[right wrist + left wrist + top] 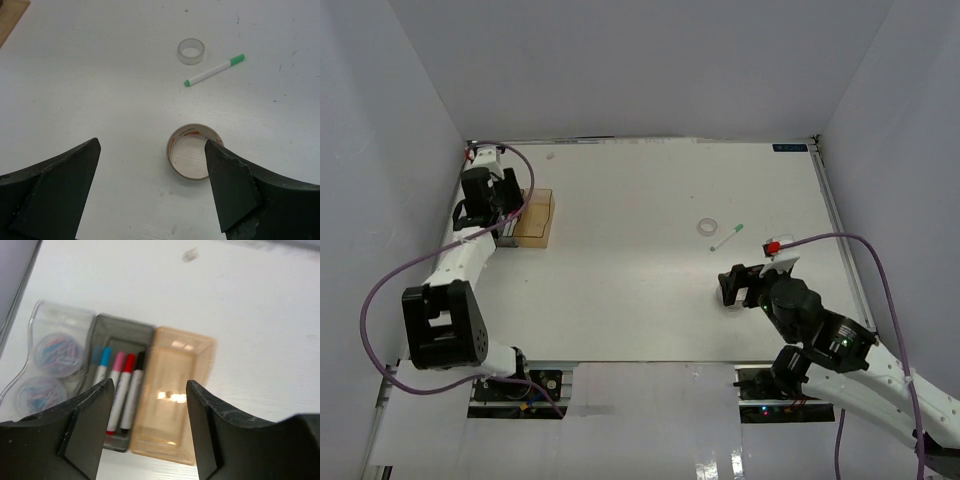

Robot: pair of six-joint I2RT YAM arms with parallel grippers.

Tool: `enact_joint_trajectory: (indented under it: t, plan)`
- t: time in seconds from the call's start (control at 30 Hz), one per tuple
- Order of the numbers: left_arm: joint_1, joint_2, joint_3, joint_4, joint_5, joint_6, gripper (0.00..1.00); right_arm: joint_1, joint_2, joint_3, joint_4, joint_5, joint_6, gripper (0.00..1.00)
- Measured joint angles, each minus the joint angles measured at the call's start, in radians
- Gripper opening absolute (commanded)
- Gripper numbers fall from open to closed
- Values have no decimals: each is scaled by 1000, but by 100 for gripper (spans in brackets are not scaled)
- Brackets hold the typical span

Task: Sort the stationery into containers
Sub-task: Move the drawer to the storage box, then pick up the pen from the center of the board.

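Observation:
I should move my right gripper outward and down onto the green-capped marker's white body [726,238] [215,71]. It lies outward of and below my fingers, still outside the grey bin.
My left gripper [150,385] hangs open and empty over the row of containers, at the left edge of the top view [510,207]. The clear bin [40,315] holds two round jars [55,347]. In the smoky grey bin [122,330] lie blue, pink, red and black-capped markers [120,385]. Nothing lies in the amber bin [172,395]. My right gripper [152,142] is open high above the table, its right finger overlapping a whitish tape roll [186,133]. Farther off lie a second tape roll [191,51] and a green-capped marker [215,70].
In the top view the far tape roll [708,227] and green marker [727,237] lie right of centre, just beyond my right gripper [732,285]. The amber bin [535,215] stands near the left wall. White walls enclose the table on three sides.

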Motion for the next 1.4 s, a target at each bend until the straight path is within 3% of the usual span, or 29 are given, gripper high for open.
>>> enact_joint_trajectory:
  t: [0.13, 0.23, 0.27, 0.43, 0.63, 1.0, 1.3, 1.4]
  plan:
    - [-84, -157, 16, -29, 61, -32, 72, -8, 250, 117, 6, 84, 26, 91]
    - [-162, -290, 3, -39, 95, -49, 86, -63, 415, 207, 9, 99, 38, 91]
    - [-182, -344, -16, -34, 106, -58, 91, -102, 463, 234, 12, 85, 42, 91]
    - [-240, -535, -98, -55, 112, -90, 98, -387, 679, 309, 86, -27, 57, 94]
    - [-303, -576, -208, -107, 124, -132, 98, -591, 948, 364, 163, -164, 78, 100]
    - [-345, -570, -230, -142, 192, -167, 98, -666, 1299, 492, 244, -238, 163, 83]
    - [-346, -561, -230, -142, 222, -176, 98, -696, 1401, 498, 272, -261, 233, 68]
    - [-346, -558, -230, -142, 235, -180, 98, -700, 1408, 486, 290, -265, 244, 58]
